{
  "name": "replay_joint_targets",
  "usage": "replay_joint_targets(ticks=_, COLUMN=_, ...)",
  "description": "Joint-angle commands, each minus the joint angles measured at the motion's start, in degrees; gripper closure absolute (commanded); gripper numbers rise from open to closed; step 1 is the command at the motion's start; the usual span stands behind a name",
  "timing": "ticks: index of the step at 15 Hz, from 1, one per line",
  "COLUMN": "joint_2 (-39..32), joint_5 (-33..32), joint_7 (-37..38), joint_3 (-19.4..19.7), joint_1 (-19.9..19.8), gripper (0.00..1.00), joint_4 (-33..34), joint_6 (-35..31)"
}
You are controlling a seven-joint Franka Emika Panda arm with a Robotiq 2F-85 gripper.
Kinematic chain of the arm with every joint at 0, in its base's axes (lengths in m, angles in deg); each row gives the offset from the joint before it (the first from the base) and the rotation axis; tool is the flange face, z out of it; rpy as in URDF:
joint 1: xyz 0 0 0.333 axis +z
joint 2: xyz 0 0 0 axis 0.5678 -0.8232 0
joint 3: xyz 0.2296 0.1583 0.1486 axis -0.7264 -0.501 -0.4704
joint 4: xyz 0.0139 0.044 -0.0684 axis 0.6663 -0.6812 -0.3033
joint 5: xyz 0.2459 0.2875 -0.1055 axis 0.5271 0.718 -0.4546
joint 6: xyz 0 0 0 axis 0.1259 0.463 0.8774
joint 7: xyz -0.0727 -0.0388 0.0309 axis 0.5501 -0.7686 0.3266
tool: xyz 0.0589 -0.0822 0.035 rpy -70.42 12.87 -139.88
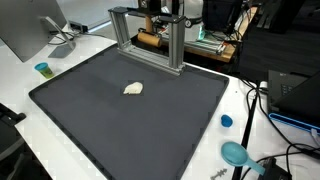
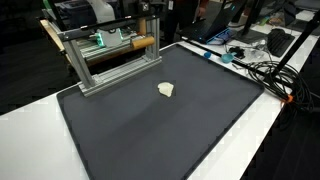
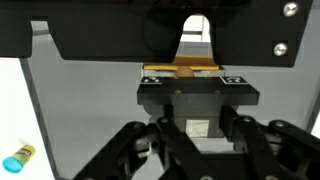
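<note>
The short wooden bar and dark block [image 3: 197, 97] will come along to the pale slot of the black plate as I move my gripper toward that plate next.
A metal frame [image 1: 150, 45] stands at the far edge of the black mat [image 1: 120, 125], with a wooden rod [image 1: 150, 38] hanging below the level of its top. My gripper [image 1: 163, 20] hangs by the frame's top, mostly cut off by the upper edge of both exterior views. In the wrist view my gripper [image 3: 197, 118] comes in from the bottom, and its fingers [image 3: 160, 125] press both sides of a dark block [image 3: 197, 97] with small markers, which sits at the end of the wooden rod [image 3: 185, 68]. A small white crumpled lump [image 1: 133, 89] lies alone on the mat [image 2: 150, 130], well away from the gripper.
A blue cap [image 1: 227, 121] and a teal scoop [image 1: 235, 153] lie on the white table beside the mat. A small blue and yellow cup [image 1: 43, 69] stands near a monitor [image 1: 30, 30]. Cables [image 2: 265, 70] and electronics crowd the table's edge.
</note>
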Motion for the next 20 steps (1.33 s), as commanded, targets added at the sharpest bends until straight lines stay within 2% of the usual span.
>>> replay_joint_targets(ticks=1, joint_2=4.93, joint_5=1.36, joint_7=-0.15, joint_3=0.65, joint_1=0.54, gripper=0.78, joint_4=-3.14, joint_6=0.69)
replay_joint_targets(ticks=10, joint_2=10.12, joint_5=3.2, joint_7=-3.23, joint_3=2.05, joint_1=1.24, gripper=0.78, joint_4=-8.69, joint_6=2.42)
replay_joint_targets(ticks=11, joint_2=9.66, joint_5=3.24, joint_7=-3.59, joint_3=1.95, joint_1=1.44, gripper=0.28, joint_4=-8.72, joint_6=3.08)
replay_joint_targets(ticks=13, joint_2=9.08, joint_5=3.53, joint_7=-4.04, joint_3=1.75, joint_1=1.79, gripper=0.2, joint_4=-8.63, joint_6=3.78)
replay_joint_targets(ticks=16, joint_2=8.97, joint_5=3.76, joint_7=-4.23, joint_3=1.42, joint_1=2.29, gripper=0.01, joint_4=-8.31, joint_6=4.8)
replay_joint_targets(ticks=20, joint_2=13.23, joint_5=3.31, joint_7=-2.06, joint_3=1.6, joint_1=1.19, gripper=0.0, joint_4=-8.74, joint_6=6.18)
